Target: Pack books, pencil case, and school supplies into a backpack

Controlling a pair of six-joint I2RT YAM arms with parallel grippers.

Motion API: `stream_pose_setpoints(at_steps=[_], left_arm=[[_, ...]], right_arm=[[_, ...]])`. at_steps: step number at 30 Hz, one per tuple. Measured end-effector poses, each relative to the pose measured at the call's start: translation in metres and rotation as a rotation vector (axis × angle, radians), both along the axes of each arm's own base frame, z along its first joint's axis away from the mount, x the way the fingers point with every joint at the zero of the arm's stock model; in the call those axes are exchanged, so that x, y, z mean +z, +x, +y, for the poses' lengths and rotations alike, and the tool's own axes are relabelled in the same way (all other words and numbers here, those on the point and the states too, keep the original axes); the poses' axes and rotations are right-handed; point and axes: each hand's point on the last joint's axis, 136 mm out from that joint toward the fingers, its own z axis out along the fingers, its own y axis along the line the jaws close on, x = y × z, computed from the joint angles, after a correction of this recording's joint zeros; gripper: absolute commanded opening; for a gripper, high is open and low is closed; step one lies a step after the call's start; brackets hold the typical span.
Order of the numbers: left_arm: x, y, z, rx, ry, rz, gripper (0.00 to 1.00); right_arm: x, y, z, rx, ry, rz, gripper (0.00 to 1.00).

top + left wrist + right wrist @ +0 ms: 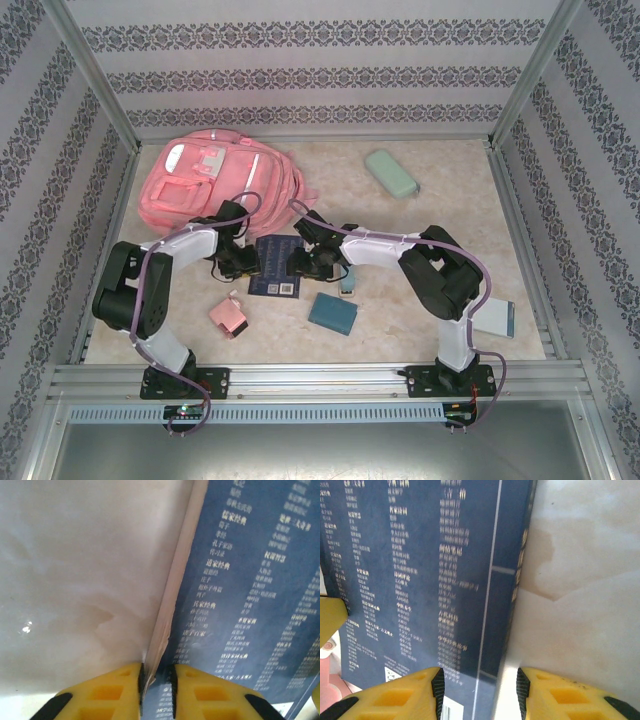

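The left gripper straddles the opposite page edge of the navy book, so the right gripper will next tilt sideways to face the navy book's spine and close around it.
A dark navy book [275, 268] with pale print lies flat mid-table between my two grippers. In the left wrist view my left gripper [157, 680] is nearly closed, pinching the pale page edge of the navy book [250, 605]. My right gripper [480, 690] stands open astride the spine edge of the book [420, 580]. The pink backpack [215, 185] lies at the back left. The mint pencil case [391, 172] rests at the back right. Supplies on the table: pink piece [229, 316], dark-teal block [332, 313], light-teal bar [347, 280], grey-blue rectangle [497, 318]. The yellow-orange book is out of view.
Patterned walls and metal frame rails [300, 378] enclose the marbled table [440, 230]. Both arms reach inward, meeting over the book just in front of the backpack. Bare surface lies between the pencil case and the right arm.
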Motion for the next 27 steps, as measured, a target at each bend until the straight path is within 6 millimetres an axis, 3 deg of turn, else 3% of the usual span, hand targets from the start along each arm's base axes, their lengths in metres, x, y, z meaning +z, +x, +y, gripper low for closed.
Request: stream_pose_setpoints(at_steps=[8,13,17,20,24,27], left_arm=[[0.000,-0.002,-0.008,0.018,-0.022,-0.003,0.16],[0.000,-0.002,-0.010,0.019,-0.023,-0.005,0.16],[0.001,-0.004,-0.023,-0.012,-0.050,-0.007,0.16],[0.001,-0.006,-0.028,-0.025,-0.061,-0.002,0.16],[0.003,-0.005,-0.028,-0.027,-0.063,-0.003,0.16],[0.004,-0.005,-0.029,-0.033,-0.061,-0.003,0.16]], right_arm=[[0.000,0.002,0.000,-0.041,0.046,0.050,0.45],[0.001,0.006,-0.003,-0.141,0.224,0.135,0.42],[0.015,0.019,0.008,-0.185,0.400,0.125,0.40],[0.036,0.024,0.024,-0.150,0.497,0.094,0.40],[0.049,0.025,0.033,-0.113,0.532,0.082,0.28],[0.046,0.025,0.031,-0.101,0.505,0.081,0.13]])
